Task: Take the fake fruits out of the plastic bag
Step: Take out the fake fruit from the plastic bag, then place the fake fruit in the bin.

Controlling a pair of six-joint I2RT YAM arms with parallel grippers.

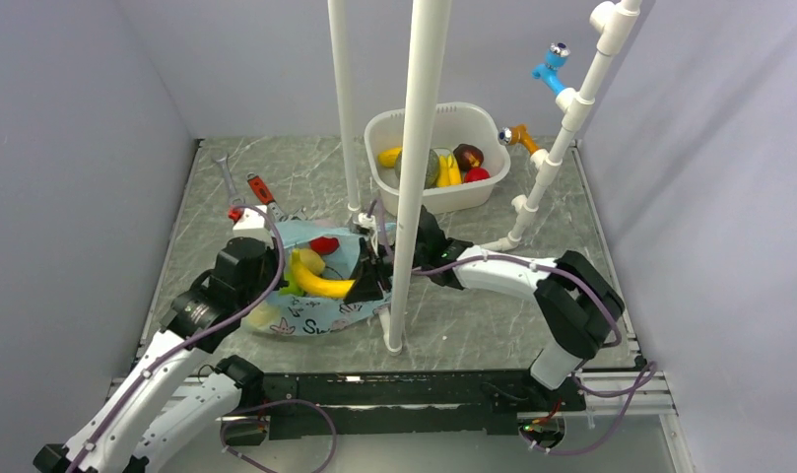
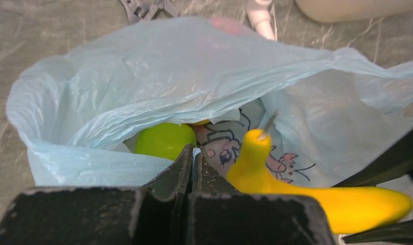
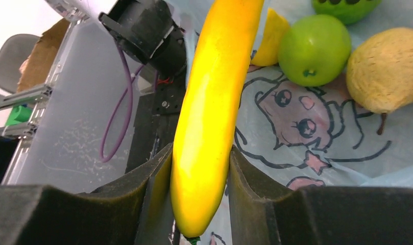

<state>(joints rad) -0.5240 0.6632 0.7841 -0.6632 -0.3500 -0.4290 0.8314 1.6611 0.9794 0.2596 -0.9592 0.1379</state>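
Observation:
My right gripper lifts the banana [image 1: 320, 283], still over the bag's opening, up next, then outward over the bag's far edge toward the white tub.
The light blue plastic bag [image 1: 305, 320] lies left of centre, its printed drawings showing. My right gripper [image 1: 363, 279] is shut on a yellow banana [image 1: 320, 283] at the bag's mouth; the banana [image 3: 209, 117] sits between its jaws. My left gripper [image 2: 194, 155] is shut on the bag's edge [image 2: 92, 166], holding the bag [image 2: 158, 76] open. Inside the bag lie a green apple [image 3: 314, 48], a pale yellow pear [image 3: 388, 69], a lemon piece [image 3: 269, 38] and another green fruit [image 3: 347, 6]. A red fruit [image 1: 324, 244] shows at the bag's far side.
A white tub [image 1: 414, 192] at the back holds several fruits. White pipe posts [image 1: 414, 168] stand mid-table, one just right of the right gripper. A red-handled wrench [image 1: 260, 189] and a metal tool [image 1: 226, 177] lie behind the bag.

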